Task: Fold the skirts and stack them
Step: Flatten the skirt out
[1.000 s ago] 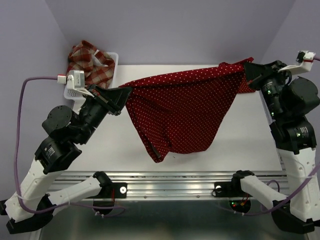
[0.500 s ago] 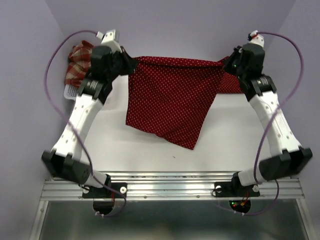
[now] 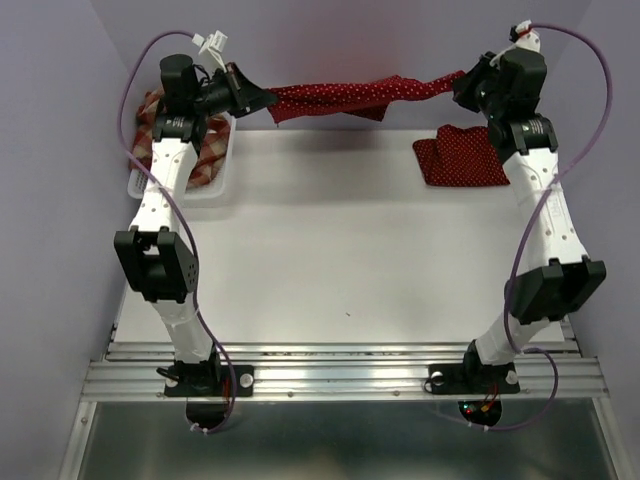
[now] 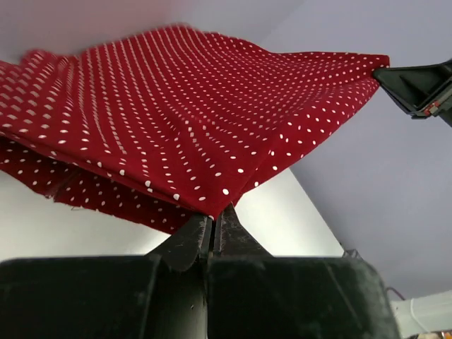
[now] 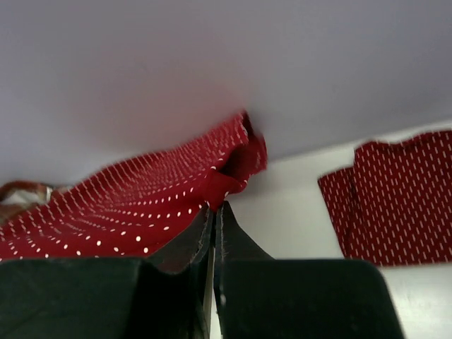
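Note:
My left gripper draws back and down next, back toward the metal bar, to release the skirt's corner on the open tabletop, which lies clear below it.
A dark red polka-dot skirt [image 3: 350, 95] hangs stretched in the air along the table's far edge, held at both ends. My left gripper [image 3: 268, 103] is shut on its left corner, and the same cloth [image 4: 176, 120] spreads out above the fingers in the left wrist view. My right gripper [image 3: 462, 88] is shut on the right corner [image 5: 226, 176]. A second polka-dot skirt [image 3: 462, 158] lies folded on the table at the far right, also showing in the right wrist view [image 5: 402, 205]. The plaid skirt [image 3: 180, 140] sits in the basket at the far left.
A white mesh basket [image 3: 205, 190] stands at the table's far left corner under my left arm. The white tabletop [image 3: 340, 260] stretches from the skirts to the metal rail [image 3: 340, 375] at the near edge. Lavender walls close in the back and sides.
Both arms have reached far back and down, carrying the polka-dot skirt from over the table's middle to the far edge. The cloth now looks like a narrow band between the grippers from above, but it is still spread wide.

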Motion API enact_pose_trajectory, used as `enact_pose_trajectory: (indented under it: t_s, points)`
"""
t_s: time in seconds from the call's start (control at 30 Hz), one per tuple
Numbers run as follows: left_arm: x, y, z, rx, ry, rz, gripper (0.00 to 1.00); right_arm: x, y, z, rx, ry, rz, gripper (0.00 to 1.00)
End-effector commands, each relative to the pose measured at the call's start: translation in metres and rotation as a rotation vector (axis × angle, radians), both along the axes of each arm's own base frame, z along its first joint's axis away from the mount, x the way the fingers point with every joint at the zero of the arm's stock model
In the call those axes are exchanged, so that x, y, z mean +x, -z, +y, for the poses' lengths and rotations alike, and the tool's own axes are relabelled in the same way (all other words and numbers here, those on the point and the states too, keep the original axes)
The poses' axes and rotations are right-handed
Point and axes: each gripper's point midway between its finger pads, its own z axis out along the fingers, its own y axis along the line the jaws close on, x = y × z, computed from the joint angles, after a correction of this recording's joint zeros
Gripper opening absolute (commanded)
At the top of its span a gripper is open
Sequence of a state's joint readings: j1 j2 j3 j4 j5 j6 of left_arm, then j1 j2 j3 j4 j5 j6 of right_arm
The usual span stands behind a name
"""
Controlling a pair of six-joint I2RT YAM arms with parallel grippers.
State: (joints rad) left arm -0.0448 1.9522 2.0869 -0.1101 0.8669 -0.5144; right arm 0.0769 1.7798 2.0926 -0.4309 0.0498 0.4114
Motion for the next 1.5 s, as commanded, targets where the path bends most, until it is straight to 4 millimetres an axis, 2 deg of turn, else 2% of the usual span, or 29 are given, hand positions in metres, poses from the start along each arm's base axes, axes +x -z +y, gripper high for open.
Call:
enact_pose_trajectory:
  t_s: [0.0,0.03,0.07,0.1,0.13,0.17,0.2,0.27,0.3,0.33,0.4,0.43,0.47,0.5,0.53,0.57,0.6,0.63,0.7,0.8,0.9,1.03,1.1,1.13,1.2,1.27,1.33,1.4,1.47]
  points:
    - [-0.041,-0.031,0.009,0.011,0.049,-0.184,0.00,-0.032,0.016,-0.025,-0.027,0.073,0.007,0.01]
    - [-0.039,0.009,0.009,0.023,0.036,-0.101,0.00,-0.038,0.033,-0.023,-0.022,0.065,0.038,0.01]
    - [-0.044,0.023,0.008,0.033,0.026,-0.076,0.00,-0.051,0.069,-0.022,-0.011,0.057,0.083,0.01]
    - [-0.046,0.072,0.011,0.044,-0.006,0.039,0.00,-0.059,0.086,-0.016,0.003,0.029,0.106,0.01]
    - [-0.053,0.088,0.013,0.063,-0.015,0.059,0.00,-0.072,0.093,-0.014,0.017,0.014,0.102,0.01]
    - [-0.058,0.113,0.015,0.069,-0.032,0.118,0.00,-0.080,0.114,-0.011,0.028,0.001,0.143,0.01]
    - [-0.069,0.156,0.017,0.074,-0.047,0.209,0.00,-0.094,0.168,-0.009,0.057,0.001,0.257,0.01]
    - [-0.086,0.185,0.016,0.063,-0.064,0.276,0.00,-0.115,0.207,0.003,0.096,-0.054,0.341,0.01]
    - [-0.095,0.198,0.013,0.070,-0.055,0.296,0.00,-0.126,0.217,0.007,0.124,-0.064,0.361,0.01]
    - [-0.114,0.223,0.008,0.095,-0.066,0.343,0.00,-0.145,0.249,0.013,0.147,-0.092,0.436,0.01]
    - [-0.131,0.242,-0.001,0.125,-0.080,0.388,0.00,-0.162,0.265,0.015,0.158,-0.103,0.484,0.01]
    - [-0.146,0.260,-0.006,0.140,-0.080,0.439,0.00,-0.172,0.266,0.012,0.151,-0.088,0.496,0.01]
    - [-0.163,0.258,-0.023,0.150,-0.033,0.443,0.03,-0.186,0.275,0.009,0.143,-0.072,0.553,0.01]
    - [-0.177,0.265,-0.030,0.158,-0.017,0.479,0.08,-0.194,0.277,0.004,0.132,-0.048,0.570,0.03]
    - [-0.197,0.276,-0.036,0.195,-0.029,0.505,0.28,-0.209,0.281,-0.009,0.110,0.026,0.608,0.19]
    - [-0.204,0.286,-0.027,0.216,-0.082,0.538,0.40,-0.218,0.284,-0.019,0.091,0.080,0.630,0.35]
    - [-0.222,0.296,-0.029,0.241,-0.094,0.591,0.59,-0.226,0.287,-0.025,0.088,0.120,0.655,0.58]
    - [-0.235,0.314,-0.017,0.269,-0.168,0.661,0.98,-0.235,0.286,-0.032,0.075,0.158,0.666,0.99]
    - [-0.260,0.313,-0.008,0.282,-0.197,0.705,0.99,-0.252,0.290,-0.033,0.065,0.161,0.719,1.00]
    - [-0.272,0.282,0.003,0.257,-0.259,0.644,0.99,-0.256,0.267,-0.035,0.056,0.162,0.666,1.00]
    - [-0.273,0.236,0.005,0.206,-0.278,0.520,0.99,-0.252,0.238,-0.031,0.057,0.123,0.572,1.00]
    - [-0.271,0.219,0.008,0.202,-0.293,0.479,0.99,-0.241,0.226,-0.003,0.113,-0.038,0.502,1.00]
    - [-0.266,0.219,0.003,0.196,-0.277,0.477,0.99,-0.237,0.230,0.004,0.129,-0.074,0.500,1.00]
    - [-0.260,0.213,-0.003,0.177,-0.258,0.452,0.99,-0.233,0.237,0.013,0.146,-0.117,0.501,1.00]
    - [-0.252,0.217,-0.017,0.179,-0.218,0.449,0.99,-0.229,0.246,0.023,0.170,-0.172,0.515,1.00]
    - [-0.249,0.223,-0.037,0.199,-0.169,0.461,0.99,-0.222,0.263,0.036,0.192,-0.234,0.551,1.00]
    - [-0.246,0.226,-0.053,0.217,-0.142,0.461,0.99,-0.212,0.280,0.040,0.182,-0.234,0.577,1.00]
    - [-0.251,0.242,-0.077,0.246,-0.081,0.482,0.98,-0.209,0.299,0.041,0.167,-0.224,0.608,1.00]
    - [-0.251,0.267,-0.084,0.288,-0.088,0.542,0.99,-0.203,0.320,0.042,0.157,-0.212,0.644,1.00]
